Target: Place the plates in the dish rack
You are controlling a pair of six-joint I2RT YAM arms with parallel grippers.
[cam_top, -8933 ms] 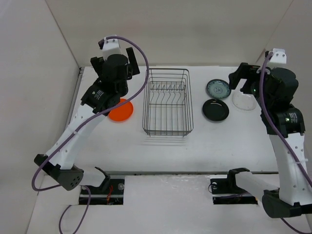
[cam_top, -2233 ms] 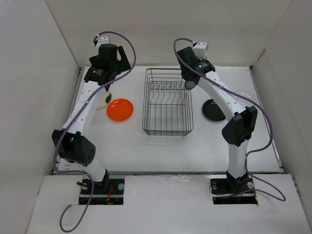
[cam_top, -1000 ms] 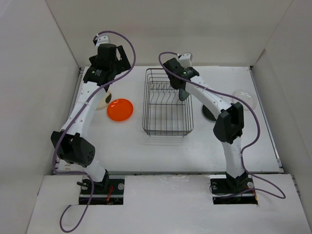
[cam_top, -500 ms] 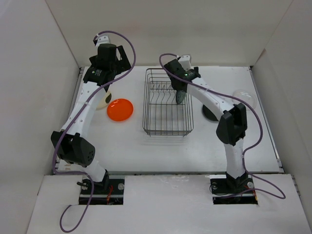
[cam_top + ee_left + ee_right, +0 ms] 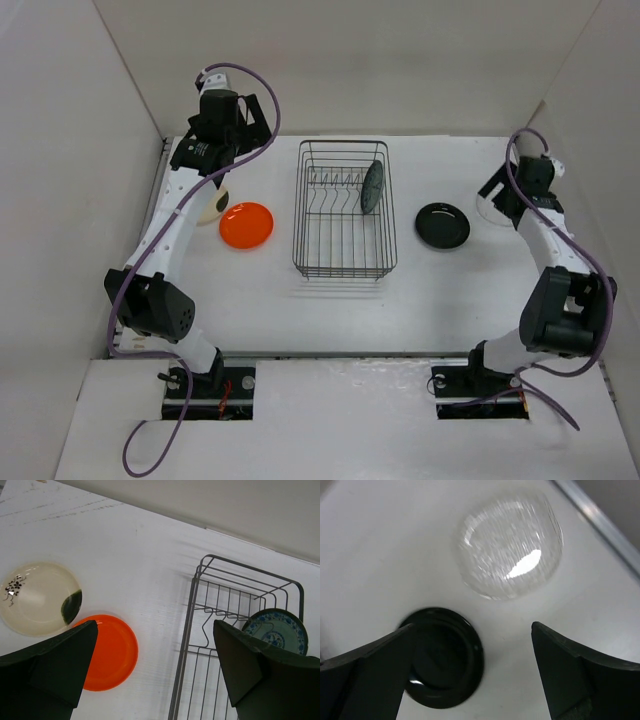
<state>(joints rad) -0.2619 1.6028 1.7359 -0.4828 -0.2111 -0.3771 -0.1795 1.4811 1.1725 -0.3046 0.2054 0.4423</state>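
Observation:
The right gripper will next move down toward the metal strip at the side of the table, onto the clear glass dish's rim, because the bare table beside the dish leaves room for the fingers.
The dish rack (image 5: 344, 222) stands mid-table. The blue-green plate (image 5: 372, 187) stands on edge among the prongs at its back right; it also shows in the left wrist view (image 5: 278, 630). The black plate (image 5: 442, 225) lies flat to the right of the rack, and in the right wrist view (image 5: 445, 657) it sits under the left finger. The orange plate (image 5: 247, 225) and the cream plate (image 5: 212, 206) lie to the left of the rack. My left gripper (image 5: 235, 135) hangs open and empty high above them. My right gripper (image 5: 500, 198) is open and empty at the far right.
A clear glass dish (image 5: 510, 547) lies just beyond the black plate near the table's right edge, partly under my right gripper in the top view. White walls close in the table at the left, back and right.
My right gripper has let go of the blue-green plate in the rack and swung away to the far right, over the black plate and glass dish. The left arm has barely moved.

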